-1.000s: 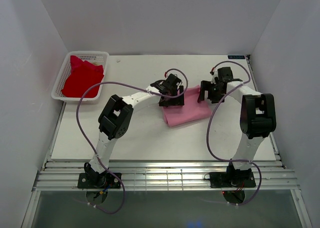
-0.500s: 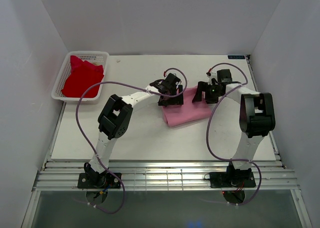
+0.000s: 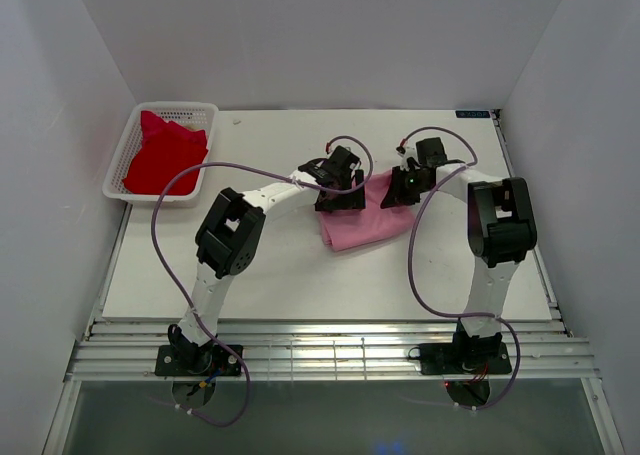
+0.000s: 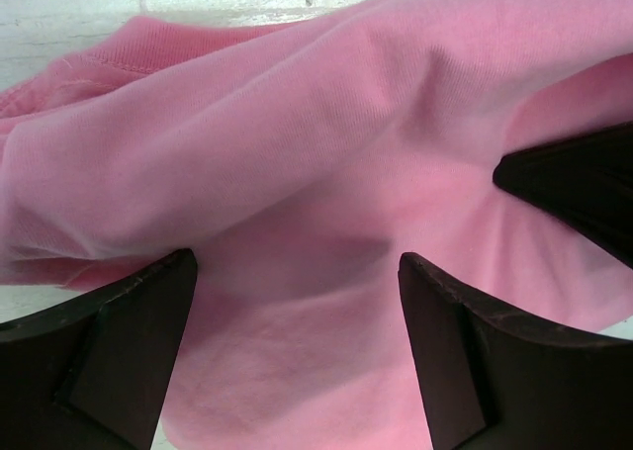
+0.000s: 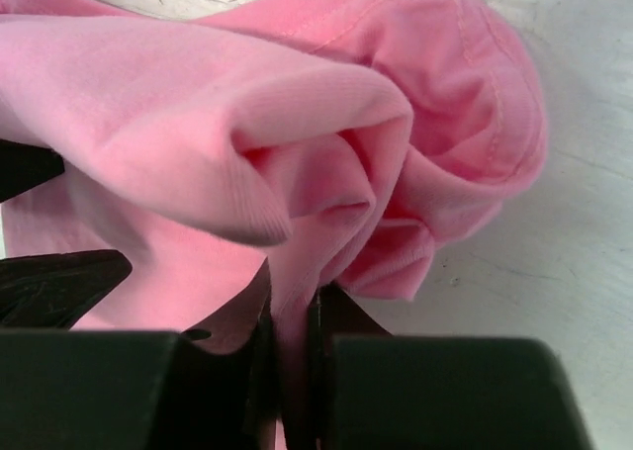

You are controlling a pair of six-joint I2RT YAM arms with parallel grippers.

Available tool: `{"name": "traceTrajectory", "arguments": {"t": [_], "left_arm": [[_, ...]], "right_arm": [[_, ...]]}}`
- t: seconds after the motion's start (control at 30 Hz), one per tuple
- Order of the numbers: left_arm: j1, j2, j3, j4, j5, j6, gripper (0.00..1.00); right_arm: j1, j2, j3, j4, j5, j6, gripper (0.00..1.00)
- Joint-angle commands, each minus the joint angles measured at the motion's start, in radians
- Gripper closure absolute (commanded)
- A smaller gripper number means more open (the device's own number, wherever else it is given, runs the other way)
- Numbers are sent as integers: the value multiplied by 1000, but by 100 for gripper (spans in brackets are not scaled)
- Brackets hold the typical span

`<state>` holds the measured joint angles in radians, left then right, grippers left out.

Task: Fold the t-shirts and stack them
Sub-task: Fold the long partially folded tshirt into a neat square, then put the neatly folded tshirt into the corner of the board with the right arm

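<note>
My right gripper holds the folded shirt's fold and needs to drag the shirt outward and to the right in the top view, to the table's far corner, because that corner is bare. Then it should release the fold.
The pink t-shirt (image 3: 362,225) lies folded mid-table and fills both wrist views (image 4: 326,153) (image 5: 297,124). My left gripper (image 3: 340,193) sits on its upper left part, open, with its fingers (image 4: 129,351) spread over the cloth and the gripper (image 4: 297,356) holding nothing. My right gripper (image 3: 399,189) is at the shirt's upper right edge, shut on a bunched fold of pink fabric (image 5: 293,341). The red t-shirt (image 3: 160,155) lies crumpled in the white basket (image 3: 112,187) at the back left.
The white table (image 3: 280,275) ends at a railed front edge near the arm bases. White walls close in the back and both sides. Purple cables loop off both arms above the table. A dark finger of the other gripper (image 4: 584,183) shows at the right of the left wrist view.
My right gripper has moved left onto the pink t-shirt's right edge and closed on a fold of it. The left gripper has stayed open in place.
</note>
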<state>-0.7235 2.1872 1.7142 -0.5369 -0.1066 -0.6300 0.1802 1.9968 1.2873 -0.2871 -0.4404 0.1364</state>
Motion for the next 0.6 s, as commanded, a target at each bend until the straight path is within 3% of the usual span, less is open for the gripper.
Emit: {"name": "traceTrajectory", "arguments": {"t": [0.0, 0.27, 0.57], "left_arm": [[7, -61, 1, 17, 5, 7, 6], [35, -185, 62, -11, 27, 30, 6], [38, -348, -120, -9, 18, 6, 6]], "right_arm": [[8, 37, 44, -70, 109, -4, 92], [-28, 40, 297, -231, 351, -99, 92], [-168, 135, 547, -376, 469, -195, 92]]}}
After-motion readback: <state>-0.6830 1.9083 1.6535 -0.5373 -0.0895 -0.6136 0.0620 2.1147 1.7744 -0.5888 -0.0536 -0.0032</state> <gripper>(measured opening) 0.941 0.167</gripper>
